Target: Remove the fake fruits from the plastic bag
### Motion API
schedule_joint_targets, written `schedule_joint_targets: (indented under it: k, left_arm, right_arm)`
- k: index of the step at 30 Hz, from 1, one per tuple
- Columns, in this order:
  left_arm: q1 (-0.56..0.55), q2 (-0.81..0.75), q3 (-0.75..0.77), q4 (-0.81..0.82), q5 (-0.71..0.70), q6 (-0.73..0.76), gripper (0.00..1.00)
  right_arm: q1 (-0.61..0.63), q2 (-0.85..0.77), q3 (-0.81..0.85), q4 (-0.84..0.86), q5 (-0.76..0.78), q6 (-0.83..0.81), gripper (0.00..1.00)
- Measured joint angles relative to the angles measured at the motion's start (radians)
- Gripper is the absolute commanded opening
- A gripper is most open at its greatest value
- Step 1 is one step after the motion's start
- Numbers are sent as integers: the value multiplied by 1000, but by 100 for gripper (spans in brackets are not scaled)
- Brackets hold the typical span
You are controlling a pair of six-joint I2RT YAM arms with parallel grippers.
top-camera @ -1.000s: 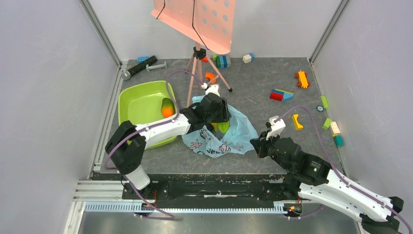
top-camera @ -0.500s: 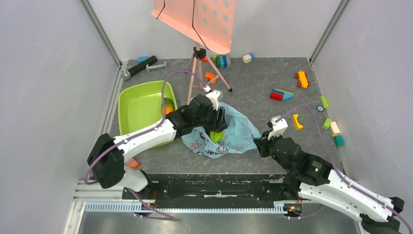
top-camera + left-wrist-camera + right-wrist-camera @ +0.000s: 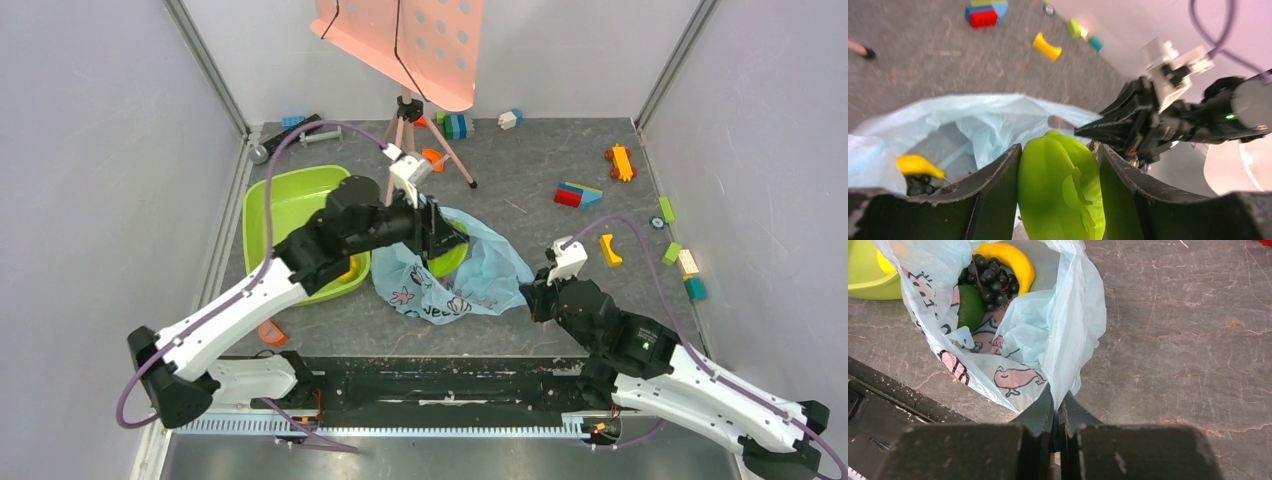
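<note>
Next, my left gripper swings to the left in the top view and lowers to release beside the yellow fruit, since the lime-green tub lies there below.
The light-blue plastic bag (image 3: 485, 268) lies on the table mid-front, its mouth open. My left gripper (image 3: 443, 245) is shut on a glossy light-green fruit (image 3: 1058, 190) and holds it just above the bag's mouth; the fruit also shows in the top view (image 3: 449, 263). My right gripper (image 3: 1058, 405) is shut on the bag's near edge (image 3: 1068, 340), at the bag's right corner in the top view (image 3: 527, 290). Inside the bag lie a yellow banana (image 3: 1013, 257), a dark grape bunch (image 3: 990, 275) and a dark-green fruit (image 3: 970, 307).
The lime-green tub (image 3: 290, 205) stands left of the bag, with a yellow fruit (image 3: 349, 268) by its near rim under my left arm. A tripod (image 3: 405, 125) with a pink panel stands behind. Toy bricks (image 3: 578, 195) are scattered on the right. Walls close in both sides.
My left gripper has lifted the green fruit up out of the bag and drawn back slightly left, the arm rising high. The right gripper has kept its hold on the bag.
</note>
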Motion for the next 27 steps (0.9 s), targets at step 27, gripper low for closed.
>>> schedule_joint_targets:
  k: [27]
  left_arm:
    - [727,-292,-290,-210,-343,-80,45]
  right_arm:
    - [0,10,39,-5,5,-33,0]
